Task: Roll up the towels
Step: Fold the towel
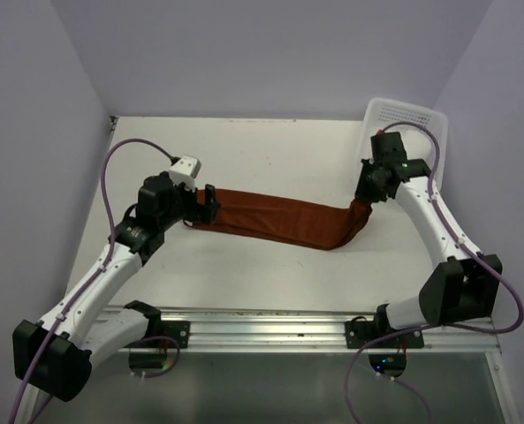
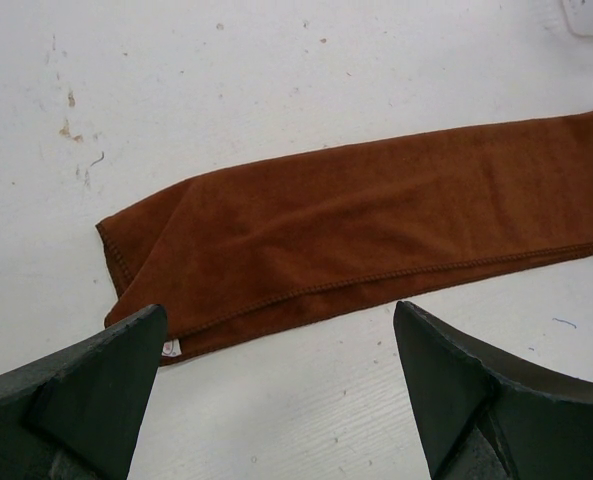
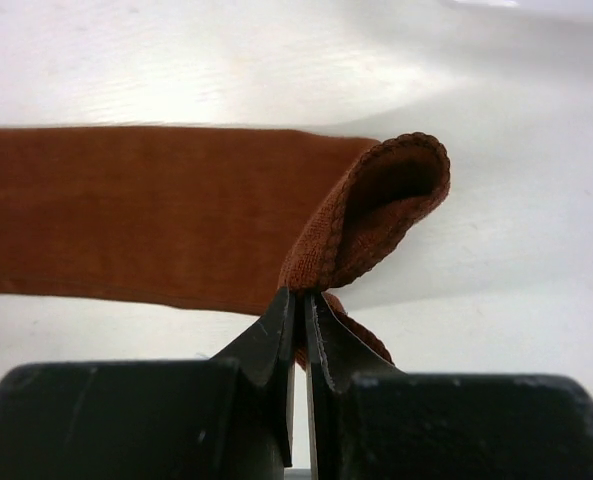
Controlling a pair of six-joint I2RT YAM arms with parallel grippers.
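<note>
The towel's other end [image 1: 228,208] lies to the left of my right gripper in the top view, so my right gripper should carry the towel's pinched edge over onto it next and let go.
A rust-brown towel [image 1: 284,219], folded into a long strip, lies across the middle of the table. My left gripper [image 1: 208,205] stands open at the strip's left end, its fingers [image 2: 96,385] spread just short of the towel's corner [image 2: 306,240], touching nothing. My right gripper [image 1: 368,196] is shut on the strip's right end, and the pinched edge [image 3: 366,220] curls up into a loop above the jaws. The white towel is in the basket, partly hidden by my right arm.
A white perforated basket [image 1: 412,119] stands at the back right corner, just behind the right wrist. Walls close the table on three sides. A metal rail [image 1: 270,322] runs along the near edge.
</note>
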